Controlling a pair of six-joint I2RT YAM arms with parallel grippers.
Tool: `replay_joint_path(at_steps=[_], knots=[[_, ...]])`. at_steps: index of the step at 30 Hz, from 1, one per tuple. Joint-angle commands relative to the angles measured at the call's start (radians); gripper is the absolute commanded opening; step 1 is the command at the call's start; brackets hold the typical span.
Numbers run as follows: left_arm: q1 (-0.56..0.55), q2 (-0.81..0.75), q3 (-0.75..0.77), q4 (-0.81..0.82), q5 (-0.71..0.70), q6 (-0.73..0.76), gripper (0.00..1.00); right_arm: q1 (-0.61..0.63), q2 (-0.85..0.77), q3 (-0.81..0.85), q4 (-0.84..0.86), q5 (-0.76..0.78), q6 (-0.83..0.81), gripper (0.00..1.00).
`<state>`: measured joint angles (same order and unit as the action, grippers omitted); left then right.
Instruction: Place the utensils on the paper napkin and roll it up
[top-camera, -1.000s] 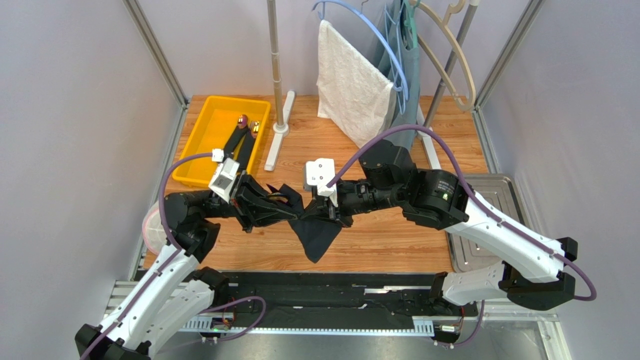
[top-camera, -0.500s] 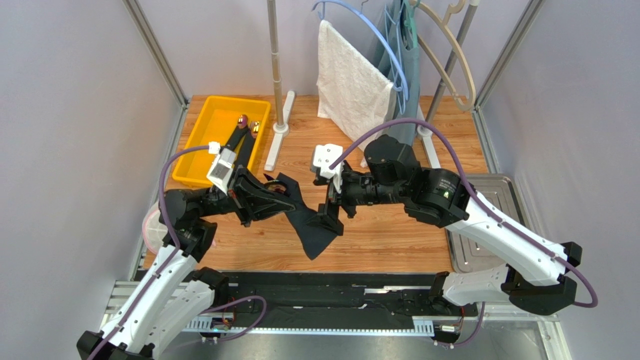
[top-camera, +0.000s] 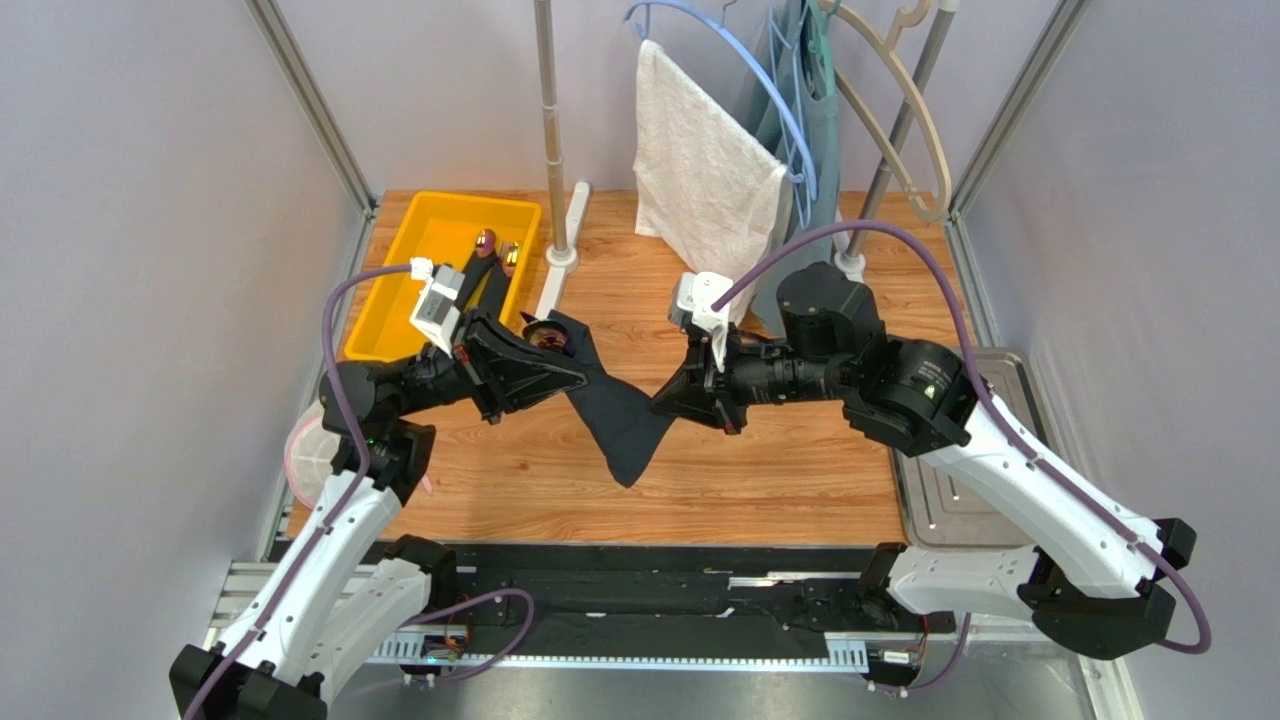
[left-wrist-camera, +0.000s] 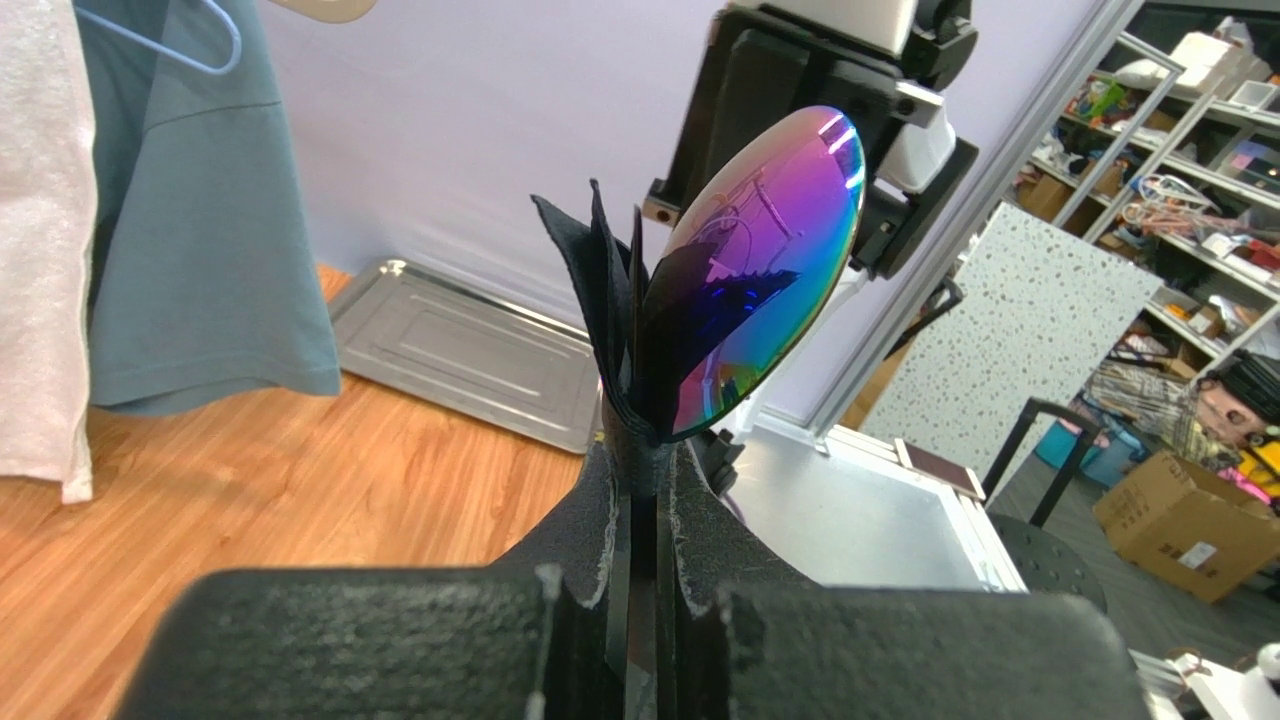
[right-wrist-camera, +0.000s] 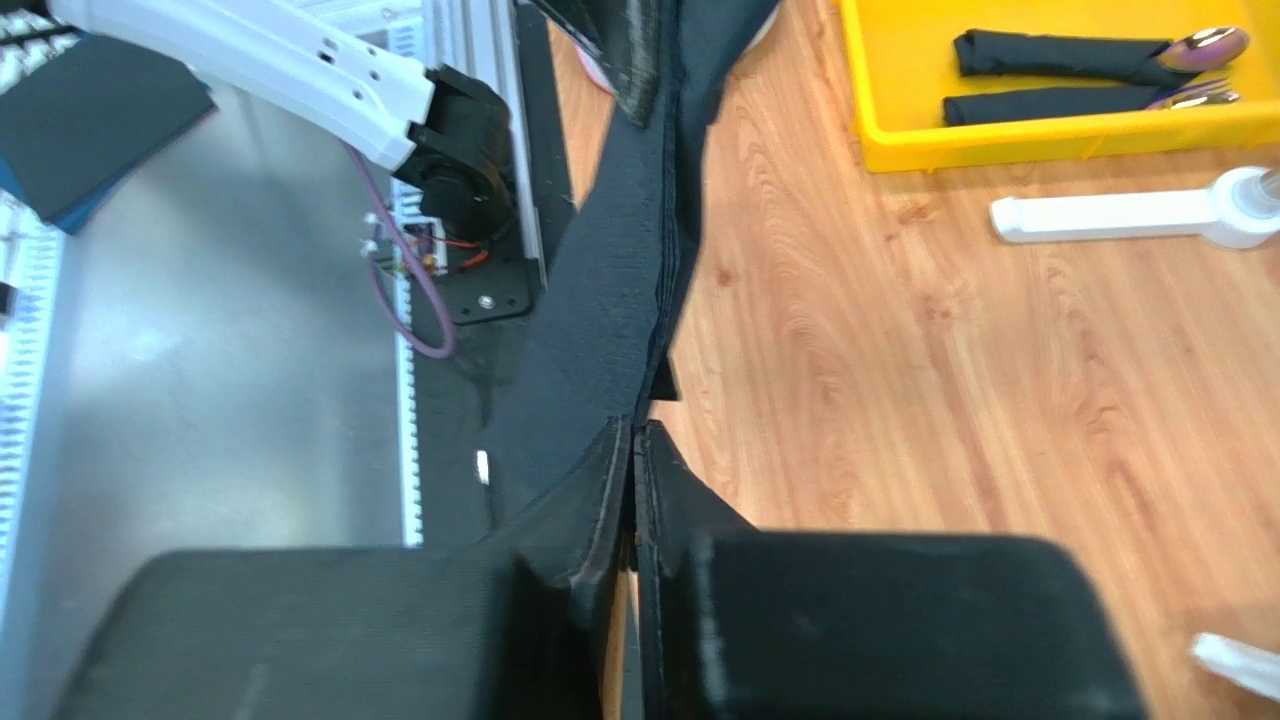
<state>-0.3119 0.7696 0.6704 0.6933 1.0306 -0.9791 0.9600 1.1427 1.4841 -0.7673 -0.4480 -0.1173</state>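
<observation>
The white stand base is farther outward than my left gripper, so my left gripper will move outward toward it next and let go of the napkin folds, but only after my right gripper has opened and taken a new hold.
The black paper napkin (top-camera: 624, 428) hangs above the wooden table, stretched between both grippers with one corner drooping. My left gripper (top-camera: 568, 360) is shut on bunched napkin folds (left-wrist-camera: 601, 300) and on a utensil. The utensil's iridescent purple-gold spoon head (left-wrist-camera: 759, 270) sticks up out of the folds just past the fingertips of that left gripper (left-wrist-camera: 646, 450). My right gripper (top-camera: 664, 405) is shut on the napkin's opposite edge. In the right wrist view the napkin (right-wrist-camera: 616, 300) runs straight out from the closed tips of the right gripper (right-wrist-camera: 634, 435). No other loose utensil shows.
A yellow bin (top-camera: 394, 308) at the back left holds two rolled black bundles (right-wrist-camera: 1052, 53) with shiny heads. A white stand base (top-camera: 553, 278) lies beside it. A white towel (top-camera: 699, 165) and a grey-blue garment (left-wrist-camera: 196, 225) hang behind. A metal tray (top-camera: 962, 465) sits at the right.
My right gripper opened, let go of the napkin, drew back to the right and shut on its edge again. The left gripper carried its end up and toward the bin.
</observation>
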Motion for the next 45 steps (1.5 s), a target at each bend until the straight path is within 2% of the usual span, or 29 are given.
replay_joint_path(at_steps=[1,5,17,22,23,26,31,33,35,40,42,43,45], knots=[[0.004,-0.009,0.069,0.083,0.0,-0.044,0.0,-0.055,0.025,-0.001,-0.001,-0.038,-0.033,0.0],[-0.001,-0.009,0.104,0.065,0.003,-0.056,0.0,-0.079,0.09,0.025,0.003,-0.058,-0.067,0.0],[-0.023,0.01,0.149,0.031,-0.026,-0.063,0.0,-0.069,0.137,-0.008,0.198,-0.12,-0.013,0.01],[-0.018,-0.006,0.144,-0.136,-0.134,0.054,0.0,-0.098,0.138,0.062,0.074,0.009,0.004,0.22],[-0.018,-0.007,0.149,-0.235,-0.168,0.081,0.0,-0.107,0.129,0.076,0.063,0.058,0.01,0.32],[-0.018,0.007,0.158,-0.361,-0.28,0.184,0.0,-0.133,0.092,0.096,0.024,0.195,0.034,0.51],[-0.018,0.069,0.201,-0.459,-0.403,0.253,0.0,-0.145,0.074,0.148,-0.016,0.402,0.012,0.57],[-0.018,0.089,0.218,-0.512,-0.455,0.281,0.0,-0.147,0.071,0.169,-0.026,0.422,0.014,0.57],[-0.018,0.1,0.241,-0.56,-0.484,0.304,0.0,-0.147,0.074,0.179,-0.024,0.384,0.044,0.57],[-0.018,0.12,0.258,-0.557,-0.489,0.283,0.0,-0.145,0.132,0.183,-0.004,0.204,0.137,0.57],[-0.018,0.123,0.262,-0.557,-0.492,0.269,0.0,-0.145,0.176,0.186,0.022,0.178,0.178,0.63],[-0.018,0.12,0.262,-0.56,-0.492,0.264,0.0,-0.145,0.187,0.188,0.034,0.154,0.192,0.69],[-0.018,0.114,0.264,-0.561,-0.497,0.25,0.0,-0.145,0.213,0.185,0.068,0.138,0.226,0.71]])
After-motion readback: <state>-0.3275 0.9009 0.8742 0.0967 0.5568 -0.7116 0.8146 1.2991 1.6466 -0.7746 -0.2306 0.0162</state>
